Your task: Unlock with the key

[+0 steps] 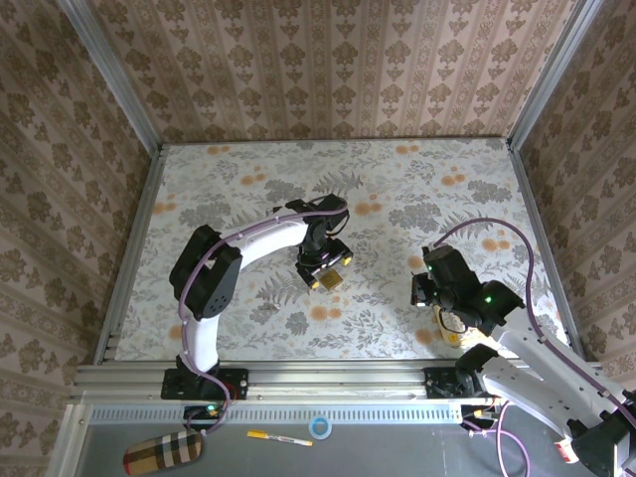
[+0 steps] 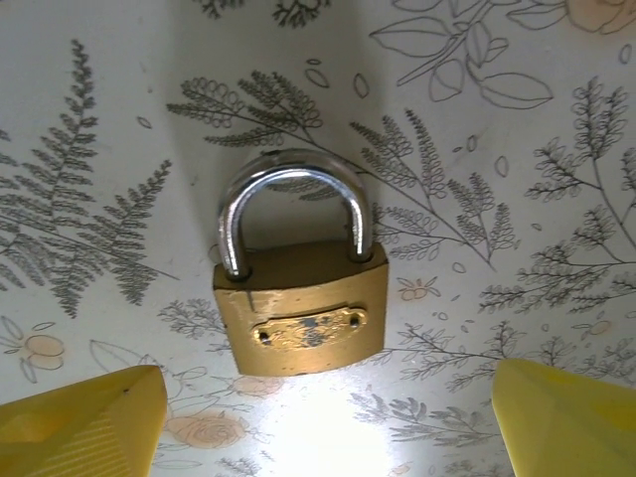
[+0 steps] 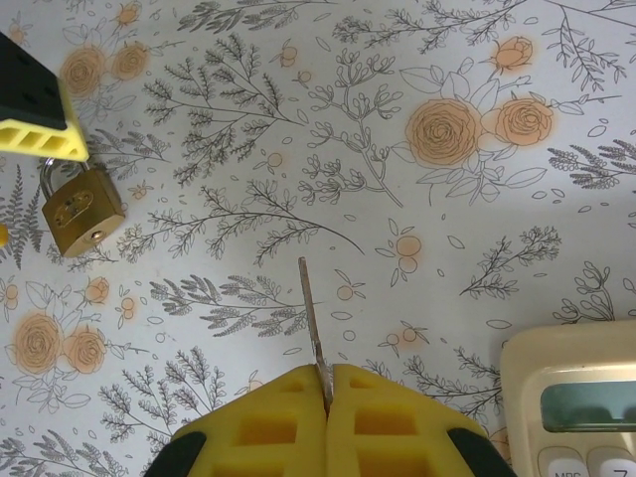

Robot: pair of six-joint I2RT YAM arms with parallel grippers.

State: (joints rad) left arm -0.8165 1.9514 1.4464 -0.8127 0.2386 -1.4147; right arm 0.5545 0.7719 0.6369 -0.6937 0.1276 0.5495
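Note:
The padlock's body lies flat below, so next I will bring my open left gripper down until its yellow fingers are around the sides of the padlock's brass body (image 1: 332,280) (image 2: 303,315) and close them there.
The brass padlock (image 2: 301,316) lies flat on the flowered table, its silver shackle (image 2: 291,199) closed and pointing away from my left gripper (image 2: 328,407). That gripper hovers open just above it, one yellow finger (image 2: 84,422) on each side, not touching. From above, the padlock (image 1: 333,282) sits under the left gripper (image 1: 331,268) at mid-table. My right gripper (image 3: 326,383) is shut on the key; its thin metal blade (image 3: 311,313) sticks out forward, and the head is hidden between the pads. The padlock (image 3: 79,211) lies far to the left of the blade. The right gripper (image 1: 423,288) hangs at the right.
A cream calculator (image 3: 571,397) lies just right of the right gripper, close to the near table edge. Patterned walls (image 1: 318,70) enclose the table. A pen (image 1: 278,437), a tape roll (image 1: 319,427) and a plaid case (image 1: 162,452) rest on the front ledge.

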